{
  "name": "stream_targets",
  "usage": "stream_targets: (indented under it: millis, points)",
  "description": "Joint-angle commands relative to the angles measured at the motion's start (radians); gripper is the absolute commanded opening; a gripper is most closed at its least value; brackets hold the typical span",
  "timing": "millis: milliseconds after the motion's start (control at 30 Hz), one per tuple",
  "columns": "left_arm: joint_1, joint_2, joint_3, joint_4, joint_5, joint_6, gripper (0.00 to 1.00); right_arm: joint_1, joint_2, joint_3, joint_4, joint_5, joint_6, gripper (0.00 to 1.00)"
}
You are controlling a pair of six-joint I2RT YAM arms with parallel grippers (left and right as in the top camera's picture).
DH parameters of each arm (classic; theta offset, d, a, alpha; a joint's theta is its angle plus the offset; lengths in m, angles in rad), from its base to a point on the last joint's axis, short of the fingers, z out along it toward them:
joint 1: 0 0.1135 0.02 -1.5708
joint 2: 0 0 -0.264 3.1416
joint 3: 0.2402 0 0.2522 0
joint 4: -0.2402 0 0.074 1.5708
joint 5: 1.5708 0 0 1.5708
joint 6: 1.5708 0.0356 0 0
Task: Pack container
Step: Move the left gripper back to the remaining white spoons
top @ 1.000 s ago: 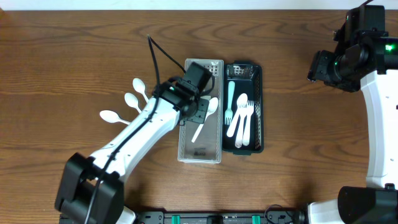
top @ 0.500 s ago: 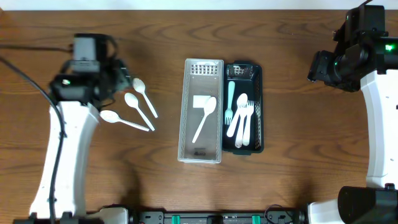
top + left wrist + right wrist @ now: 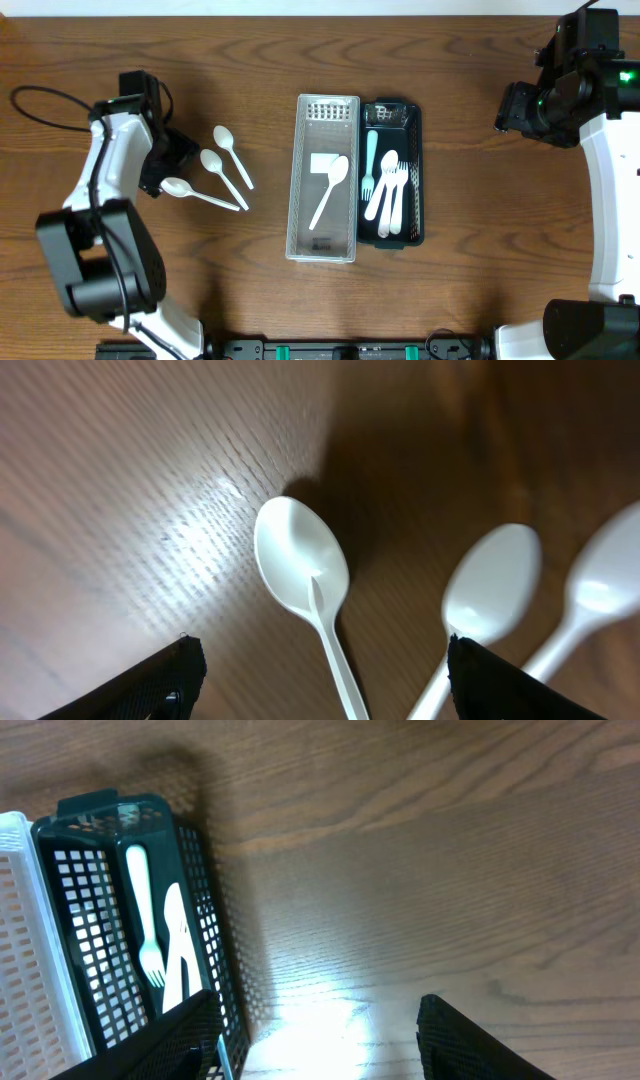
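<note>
My left gripper will go down onto the narrow neck behind its bowl [image 3: 193, 193] [image 3: 326, 628] and close there, since the first spoon's handle runs between my open fingers.
Three white plastic spoons lie on the table at the left: one [image 3: 178, 187], a second [image 3: 213, 162] and a third [image 3: 225, 138]. My left gripper [image 3: 163, 172] is open and empty, low over the first spoon [image 3: 303, 560], its fingers straddling the handle; the other two bowls [image 3: 492, 582] [image 3: 606, 570] show to the right. A white mesh basket [image 3: 306, 245] holds one white spoon [image 3: 337, 172]. A black mesh basket [image 3: 417, 150] beside it holds white forks [image 3: 390, 195] and a pale blue fork [image 3: 370, 160]. My right gripper [image 3: 320, 1040] is open and empty at the far right.
The black basket [image 3: 195, 870] and the white basket's edge [image 3: 30, 940] show at the left of the right wrist view. A black cable [image 3: 40, 95] on my left arm loops above the table at the far left. Bare wood lies between the baskets and the right arm [image 3: 570, 95].
My left arm left the white basket, where it dropped a spoon, swung back left, and has come down over the nearest loose spoon. The right arm has not moved.
</note>
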Motion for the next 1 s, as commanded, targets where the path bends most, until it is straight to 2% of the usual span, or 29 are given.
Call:
stream_targets:
  millis: [0,267,367,700,867,967]
  points:
    - [0.004,0.067,-0.009,0.007,0.031,-0.030,0.80,-0.006,0.007,-0.005,0.001,0.009,-0.016,0.66]
    - [0.004,0.151,-0.022,0.058,0.099,-0.030,0.80,-0.006,0.007,-0.005,0.001,0.009,-0.016,0.66]
    - [0.004,0.156,-0.023,0.070,0.125,0.027,0.77,-0.006,0.007,-0.005,0.002,0.009,-0.016,0.66]
    - [0.004,0.156,-0.093,0.089,0.134,0.029,0.75,-0.006,0.007,-0.005,-0.002,0.009,-0.016,0.66]
    - [0.004,0.156,-0.135,0.105,0.134,0.029,0.65,-0.006,0.007,-0.005,-0.009,0.009,-0.016,0.66]
    - [0.004,0.156,-0.137,0.103,0.134,0.030,0.47,-0.006,0.007,-0.005,-0.009,0.009,-0.016,0.66]
